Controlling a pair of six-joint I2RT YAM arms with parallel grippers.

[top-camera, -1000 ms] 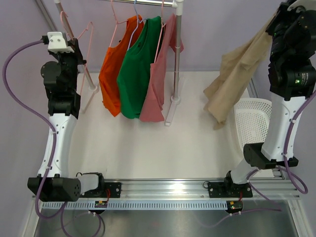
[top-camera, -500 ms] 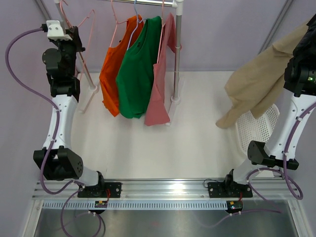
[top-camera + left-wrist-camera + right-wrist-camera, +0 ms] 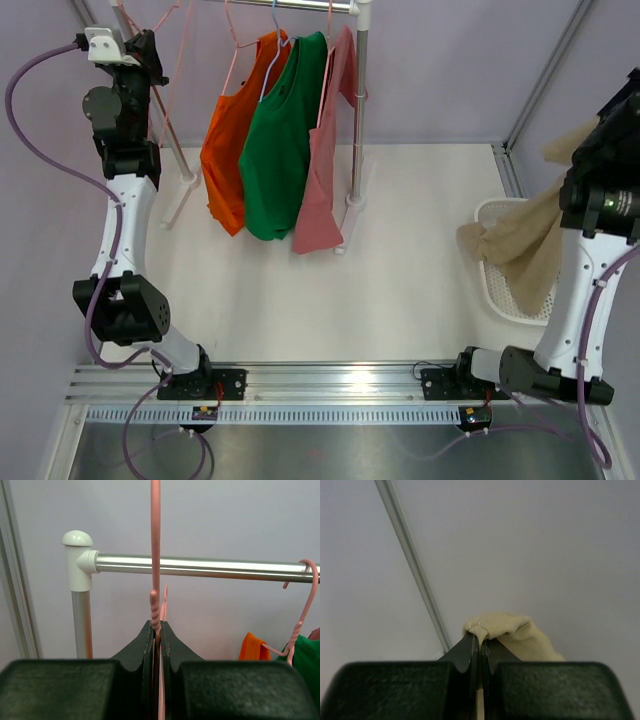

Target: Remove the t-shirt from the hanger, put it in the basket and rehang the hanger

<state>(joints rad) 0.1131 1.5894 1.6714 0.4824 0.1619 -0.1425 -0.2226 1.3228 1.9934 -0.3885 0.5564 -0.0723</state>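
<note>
My right gripper moves down next and then releases the fold. The shirt's lower part droops over the white basket while the shirt's top is still high.
The beige t-shirt point(image 3: 522, 250) is off its hanger and hangs from my right gripper point(image 3: 480, 639), which is shut on a fold of the cloth point(image 3: 506, 629). The shirt's lower part droops over the white basket point(image 3: 490, 211) at the right. My left gripper point(image 3: 156, 626) is shut on the neck of the bare pink hanger point(image 3: 155, 555). It holds the hanger upright just below the rack's rail point(image 3: 200, 566). In the top view this gripper point(image 3: 148, 52) is high at the far left, by the rack's left post.
An orange shirt point(image 3: 228, 150), a green shirt point(image 3: 278, 150) and a pink shirt point(image 3: 322, 180) hang on hangers from the rail. The rack's right post point(image 3: 357, 110) stands mid-table. A metal frame bar point(image 3: 545, 75) runs up the back right.
My right arm has swung the beige shirt to the right and down, over the basket. My left arm has lifted the bare hanger up and back toward the rail.
</note>
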